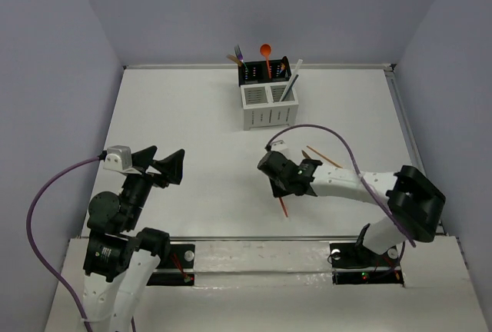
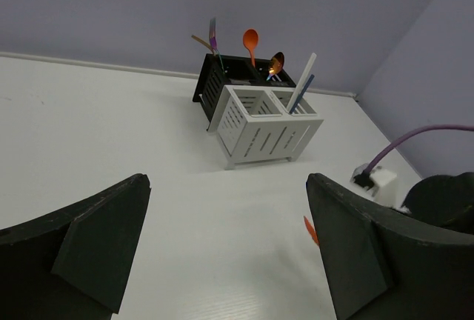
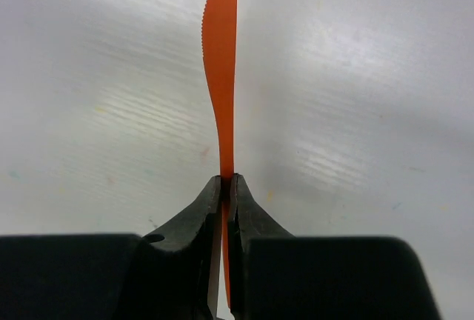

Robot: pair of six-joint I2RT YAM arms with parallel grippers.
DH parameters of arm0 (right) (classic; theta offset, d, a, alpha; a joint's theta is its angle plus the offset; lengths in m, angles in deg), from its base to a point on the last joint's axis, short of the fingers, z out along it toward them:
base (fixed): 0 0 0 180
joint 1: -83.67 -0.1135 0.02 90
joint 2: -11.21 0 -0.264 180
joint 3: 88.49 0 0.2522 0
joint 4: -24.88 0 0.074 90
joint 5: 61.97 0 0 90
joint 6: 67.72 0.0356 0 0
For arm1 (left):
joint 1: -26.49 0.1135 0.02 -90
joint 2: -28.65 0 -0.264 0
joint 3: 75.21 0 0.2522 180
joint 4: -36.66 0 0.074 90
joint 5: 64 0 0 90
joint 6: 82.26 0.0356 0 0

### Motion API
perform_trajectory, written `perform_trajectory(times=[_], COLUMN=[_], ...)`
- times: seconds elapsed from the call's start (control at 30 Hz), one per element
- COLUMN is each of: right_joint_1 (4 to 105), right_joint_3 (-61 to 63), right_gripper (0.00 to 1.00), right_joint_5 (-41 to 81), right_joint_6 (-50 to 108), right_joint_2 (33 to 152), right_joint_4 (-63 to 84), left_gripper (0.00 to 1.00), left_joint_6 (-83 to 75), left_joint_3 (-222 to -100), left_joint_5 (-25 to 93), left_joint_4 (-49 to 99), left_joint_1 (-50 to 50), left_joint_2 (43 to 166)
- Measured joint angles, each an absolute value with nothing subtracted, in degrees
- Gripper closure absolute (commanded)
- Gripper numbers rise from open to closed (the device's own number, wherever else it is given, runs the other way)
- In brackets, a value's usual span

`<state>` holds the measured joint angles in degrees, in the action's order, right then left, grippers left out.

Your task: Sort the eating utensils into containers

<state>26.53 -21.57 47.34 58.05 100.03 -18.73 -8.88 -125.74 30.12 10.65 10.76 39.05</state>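
The knife should next rise outward with my right gripper, tilt upright and come down. My right gripper should then release it into the white container nearer the purple fork [image 1: 255, 95], because that container is empty.
The containers [image 1: 269, 100] stand at the back middle, one white in front and one black behind. They hold an orange spoon [image 1: 265, 50], a purple fork and a white and a dark blue utensil. They also show in the left wrist view [image 2: 259, 124]. My right gripper [image 1: 283, 192] is shut on an orange serrated knife [image 3: 221, 75], just above the table's middle; its blade tip [image 1: 284, 210] points toward the back. A gold chopstick [image 1: 323, 155] lies on the table right of that gripper. My left gripper [image 1: 165, 164] is open and empty at the near left.
A purple cable [image 1: 330, 134] loops over my right arm. The raised table rim [image 1: 400, 109] runs along the right side, with grey walls close behind the containers. My right arm's wrist box [image 2: 378, 181] shows in the left wrist view.
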Motion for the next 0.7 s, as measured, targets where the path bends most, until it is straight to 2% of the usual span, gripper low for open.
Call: perform_trajectory(times=[0.17, 0.37, 0.57, 0.7], right_joint_1=[27.12, 32.78, 40.67, 44.34], right_joint_3=[-17.04, -6.75, 1.19, 9.19], right_gripper=[0.93, 0.93, 0.93, 0.93], right_joint_5=[51.28, 53.55, 52.19, 51.8], right_joint_6=[50.53, 38.94, 32.28, 27.75], right_joint_2=[88.55, 88.09, 97.69, 110.56], right_joint_4=[-12.09, 7.5, 25.09, 35.08], left_gripper=[0.01, 0.01, 0.01, 0.01], left_joint_6=[-8.86, -8.88, -8.86, -8.86], left_joint_3=[-125.74, -125.74, -125.74, -125.74], left_joint_5=[30.15, 30.15, 30.12, 30.08], left_joint_4=[10.65, 10.65, 10.63, 10.63], left_joint_1=[10.81, 10.81, 10.81, 10.81], left_joint_2=[39.05, 39.05, 39.05, 39.05])
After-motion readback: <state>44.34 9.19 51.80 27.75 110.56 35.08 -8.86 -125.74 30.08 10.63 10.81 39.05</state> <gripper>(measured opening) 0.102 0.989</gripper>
